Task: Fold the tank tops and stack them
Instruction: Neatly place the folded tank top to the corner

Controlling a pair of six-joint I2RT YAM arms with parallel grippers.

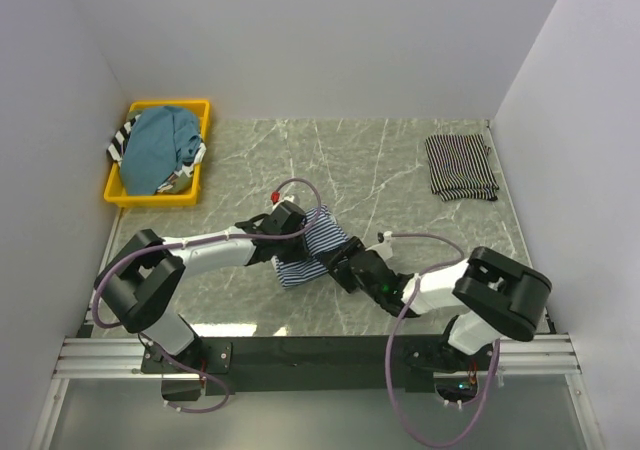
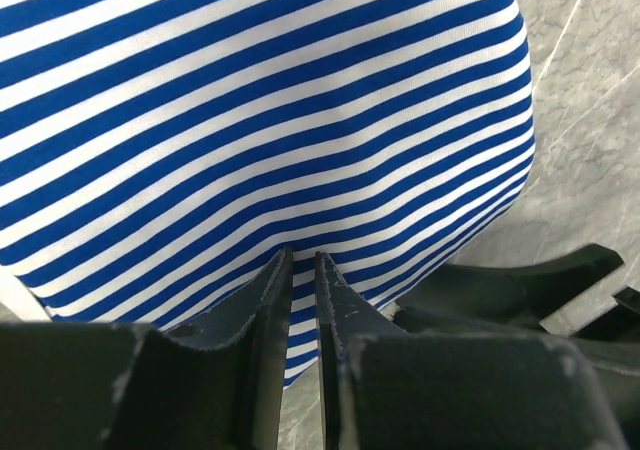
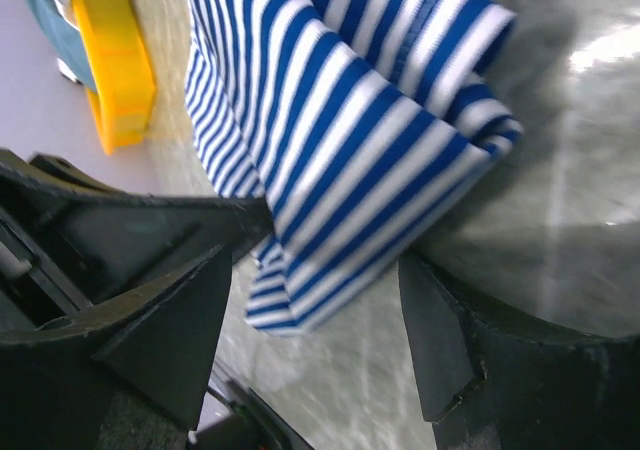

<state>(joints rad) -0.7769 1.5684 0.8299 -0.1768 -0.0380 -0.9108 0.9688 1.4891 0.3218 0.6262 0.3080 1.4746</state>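
The folded corner of the striped top (image 1: 320, 266) (image 3: 325, 280) lies loose between my spread fingers, so my right gripper stays low next and draws those fingers together around it.
A blue-and-white striped tank top (image 1: 318, 238) lies bunched on the marble table, between my two grippers. My left gripper (image 1: 288, 232) is at its left edge. In the left wrist view the narrow jaws (image 2: 303, 255) pinch the hem of the striped cloth (image 2: 250, 100). My right gripper (image 1: 343, 262) is at the cloth's lower right. In the right wrist view it stands open (image 3: 315, 270), with a folded corner of the cloth (image 3: 340, 120) loose between its fingers. A black tank top with thin white stripes (image 1: 462, 167) lies folded at the far right. A teal top (image 1: 160, 145) fills the bin.
The yellow plastic bin (image 1: 150, 199) stands at the far left against the wall, and it also shows in the right wrist view (image 3: 110, 60). White walls close in the table on the left, back and right. Both arms' cables loop over the near part of the table.
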